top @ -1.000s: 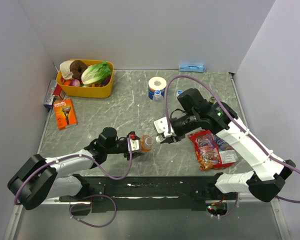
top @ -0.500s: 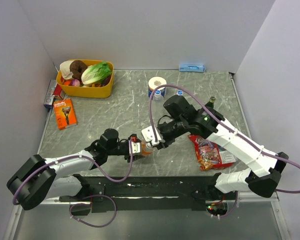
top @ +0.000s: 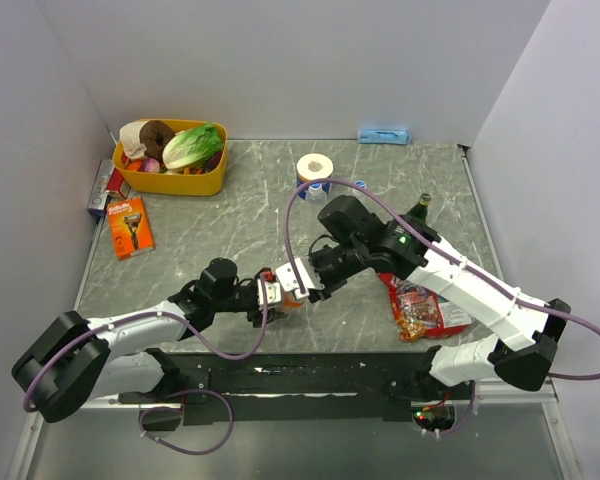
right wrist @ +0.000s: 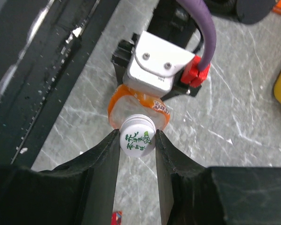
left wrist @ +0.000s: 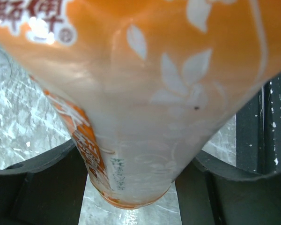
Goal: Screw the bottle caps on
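The bottle's neck is below my right gripper's fingers. Next, my right gripper will turn clockwise in the top view to screw the white bottle cap on, then let go of it.
The orange drink bottle (top: 291, 296) with its orange label stands upright at the table's front middle. My left gripper (top: 270, 296) is shut on its lower body. In the left wrist view the bottle (left wrist: 145, 93) fills the frame between both dark fingers (left wrist: 37, 187). My right gripper (right wrist: 137, 140) is shut on a white bottle cap (right wrist: 137, 136) with green print. It holds the cap directly over the top of the bottle (right wrist: 116, 101). Whether the cap touches the neck cannot be told. In the top view the right gripper (top: 305, 280) hides the cap.
A toilet roll (top: 315, 166) stands at the back middle, with a small blue-labelled bottle (top: 315, 188) and a small blue cap (top: 360, 186) beside it. At back left are a yellow basket (top: 170, 183) of food and an orange razor pack (top: 130, 226). A red snack bag lies right.
My right arm has swung left and forward with the cap, from clear of the bottle to directly over its top. The left arm and the bottle have stayed put.
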`<state>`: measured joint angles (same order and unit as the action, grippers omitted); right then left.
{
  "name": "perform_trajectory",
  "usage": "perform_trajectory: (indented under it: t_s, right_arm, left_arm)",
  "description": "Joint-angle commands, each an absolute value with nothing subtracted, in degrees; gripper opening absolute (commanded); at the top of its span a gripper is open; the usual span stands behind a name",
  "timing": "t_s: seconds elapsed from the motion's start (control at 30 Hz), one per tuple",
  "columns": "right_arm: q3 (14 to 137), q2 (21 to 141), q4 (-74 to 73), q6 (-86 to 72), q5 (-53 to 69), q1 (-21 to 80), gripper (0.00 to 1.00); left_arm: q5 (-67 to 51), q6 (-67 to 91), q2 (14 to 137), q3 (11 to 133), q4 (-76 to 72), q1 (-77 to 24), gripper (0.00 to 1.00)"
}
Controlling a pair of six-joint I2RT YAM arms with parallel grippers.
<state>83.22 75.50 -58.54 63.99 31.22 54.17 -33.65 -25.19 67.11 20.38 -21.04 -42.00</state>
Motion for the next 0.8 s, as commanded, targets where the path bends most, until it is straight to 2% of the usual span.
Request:
perform_trajectory:
  t_s: [0.0,0.37,0.77]
  right_arm:
    - [81.7,76.6,-59.7,63.1,27.3,54.7,0.28]
    - [81.1,78.0,-57.5,53.3,29.5,51.9,0.27]
    - [80.9,77.9,-52.5,42.5,29.5,49.4,0.27]
  left_arm:
    - [-33.7,-20.8,64.4,20.8,-27.2,-42.4,0.01]
    - [-27.6,-17.4,62.8,17.4,-36.1,-42.4,0.01]
    - [-25.6,-13.6,62.7,17.0,-39.0,-42.3,0.01]
